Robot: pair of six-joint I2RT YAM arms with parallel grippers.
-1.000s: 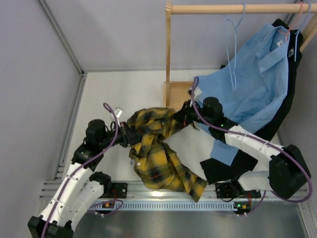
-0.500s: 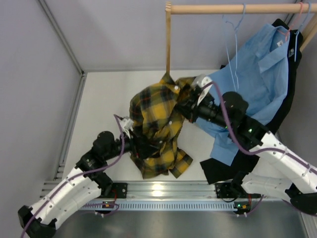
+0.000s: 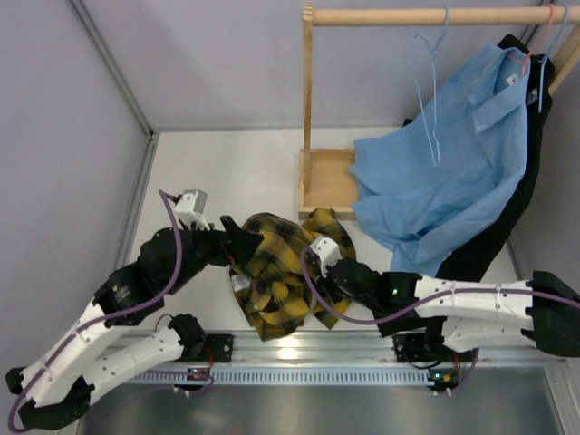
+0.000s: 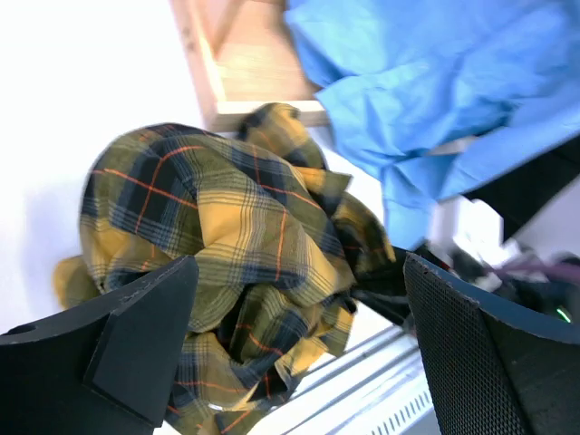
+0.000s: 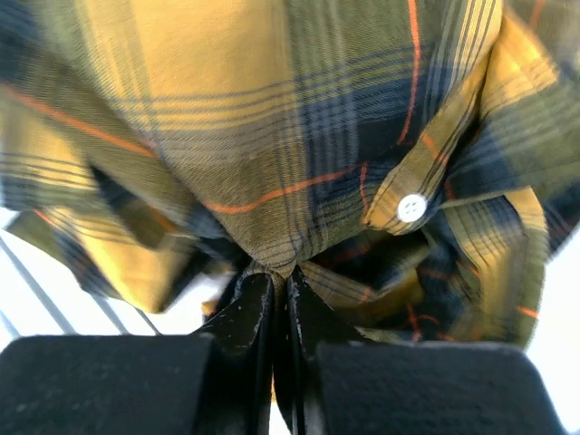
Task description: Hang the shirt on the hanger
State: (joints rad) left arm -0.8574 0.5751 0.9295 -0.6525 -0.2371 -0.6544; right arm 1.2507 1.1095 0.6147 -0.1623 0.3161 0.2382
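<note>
The shirt's far fold (image 3: pixel 324 222) (image 4: pixel 277 133) lies bunched by the base tray, so I will move my open left gripper to the right in the top view and down onto it.
The yellow and black plaid shirt (image 3: pixel 276 272) lies in a crumpled heap near the table's front edge. My left gripper (image 3: pixel 237 243) is at its left side, jaws wide open. In the left wrist view the shirt (image 4: pixel 236 227) sits just beyond the open gripper (image 4: pixel 297 272), with nothing held. My right gripper (image 3: pixel 311 265) reaches in low from the right. In the right wrist view it (image 5: pixel 279 281) is shut on a fold of the shirt (image 5: pixel 272 136). The pale blue hanger (image 3: pixel 426 82) hangs bare from the wooden rod.
A wooden rack stands at the back, with its rod (image 3: pixel 381 15) across the top and its base tray (image 3: pixel 328 181) just behind the shirt. A light blue shirt (image 3: pixel 444 172) and a black garment (image 3: pixel 489 245) hang at right, under a pink hanger (image 3: pixel 544 41). A metal rail (image 3: pixel 317 362) lines the front.
The shirt, raised toward the rack half a second ago, has come down into a heap near the front. The left gripper opened and let go. The right arm swung low and forward.
</note>
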